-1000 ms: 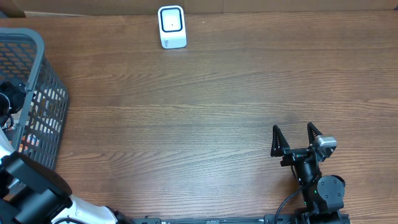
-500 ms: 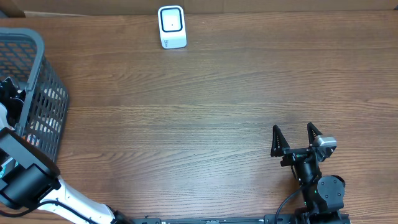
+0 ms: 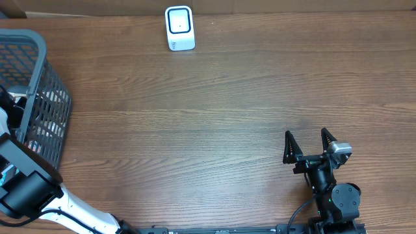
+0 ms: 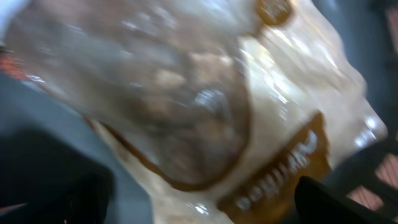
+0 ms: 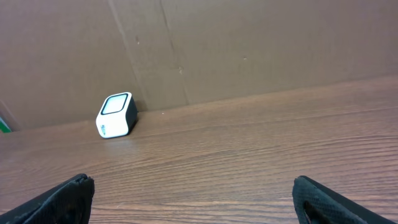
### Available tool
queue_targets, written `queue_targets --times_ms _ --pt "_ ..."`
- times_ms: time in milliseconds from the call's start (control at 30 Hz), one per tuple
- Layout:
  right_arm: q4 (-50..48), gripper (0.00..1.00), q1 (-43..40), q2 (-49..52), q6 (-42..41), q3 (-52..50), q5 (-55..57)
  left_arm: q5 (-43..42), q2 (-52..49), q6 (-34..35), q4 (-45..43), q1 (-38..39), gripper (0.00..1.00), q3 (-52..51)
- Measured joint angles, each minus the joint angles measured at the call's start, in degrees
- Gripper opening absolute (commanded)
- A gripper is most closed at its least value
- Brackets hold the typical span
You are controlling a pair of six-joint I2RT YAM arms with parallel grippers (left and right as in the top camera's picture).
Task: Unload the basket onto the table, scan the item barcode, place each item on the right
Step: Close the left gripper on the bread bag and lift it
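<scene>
The brown-edged end of the packet's window is already between my left gripper's two open fingers. Next I will bring my left gripper down onto that end and close.
A glossy cream packet with a brown label, the item, fills the blurred left wrist view from very close. My left gripper is open over it, one dark finger at each lower corner, and the packet lies between and beyond them. No barcode can be made out. From overhead, the left arm reaches into the grey basket at the left edge, and its fingers are hidden there. The white scanner stands at the table's far edge and shows as well in the right wrist view as the scanner. My right gripper rests open and holds nothing.
The basket's mesh wall stands high around the left arm. A brown cardboard wall runs behind the scanner. Bare wooden table lies between basket, scanner and right arm.
The left arm has shifted deeper into the basket toward the frame's left edge, and its jaws have spread a little wider. The right arm has not moved.
</scene>
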State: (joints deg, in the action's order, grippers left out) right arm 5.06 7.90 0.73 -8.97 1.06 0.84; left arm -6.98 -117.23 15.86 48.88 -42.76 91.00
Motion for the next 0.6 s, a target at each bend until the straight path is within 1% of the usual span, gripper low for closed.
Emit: queue_targets --times_ms 167,333,400,467,533,600 --pt "0.00 1.00 0.00 0.00 0.00 0.00 -0.02 3.30 -0.52 2.51 -1.27 0.07 1.00 0.00" --pt "0.00 1.00 0.00 0.00 0.00 0.00 0.00 3.82 -2.58 3.72 -1.75 0.37 0.93 0.11" --pt "0.02 1.00 0.00 0.00 0.00 0.00 0.00 3.74 -2.80 3.76 -1.79 0.42 0.87 0.22" --pt "0.02 1.00 0.00 0.00 0.02 0.00 0.00 3.28 -2.99 3.87 -1.81 0.42 0.76 0.44" --pt "0.02 1.00 0.00 0.00 0.00 0.00 0.00 2.82 -3.13 3.98 -1.95 0.44 0.52 0.57" --pt "0.02 1.00 0.00 0.00 0.00 0.00 0.00 2.51 -3.15 4.04 -1.97 0.68 0.38 0.61"
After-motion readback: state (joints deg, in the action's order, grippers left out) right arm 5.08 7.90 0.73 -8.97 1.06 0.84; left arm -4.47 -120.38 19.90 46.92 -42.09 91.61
